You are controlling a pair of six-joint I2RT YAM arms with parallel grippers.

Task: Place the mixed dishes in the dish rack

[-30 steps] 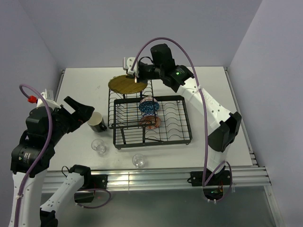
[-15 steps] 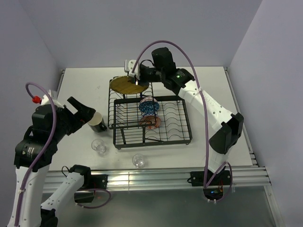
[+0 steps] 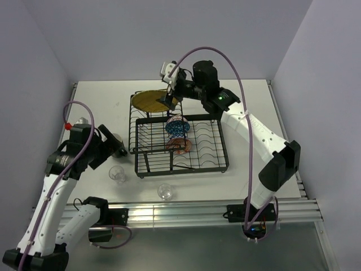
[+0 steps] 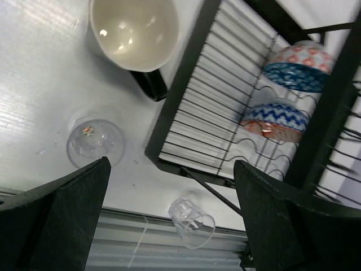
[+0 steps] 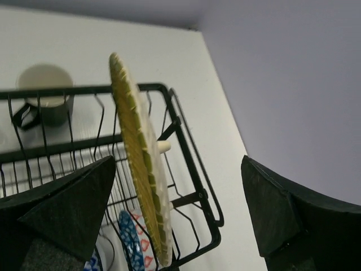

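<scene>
The mug's handle side crowds the rack's edge, so my left gripper should next lower and tilt onto the black mug's rim [image 4: 93, 15] on the side away from the rack.
The dish rack [image 3: 210, 159] holds the blue patterned bowl [image 3: 177, 126] and the orange-red bowl [image 3: 181, 146] on edge in its slots. The yellow plate [image 3: 151, 100] leans on the raised section. My right gripper [image 3: 168, 84] is open around the plate's right rim; the plate [image 5: 138, 164] stands between the fingers, nearer the left one. My left gripper [image 4: 172, 164] is open above the table beside the black mug [image 4: 135, 31], holding nothing. One glass cup [image 4: 94, 141] stands upright and another glass cup [image 4: 192, 222] also stands upright at the front edge.
The rack's front left corner [image 4: 161, 161] sits close to the mug handle [image 4: 151, 84]. In the top view the glass cups [image 3: 118, 174] [image 3: 165, 192] stand between the rack and the table's metal rail [image 3: 197, 209]. Walls close in the table at the back and sides.
My right gripper has opened and let go of the yellow plate, which stays on the rack. My left arm has swung down and rightward toward the mug, its gripper still open.
</scene>
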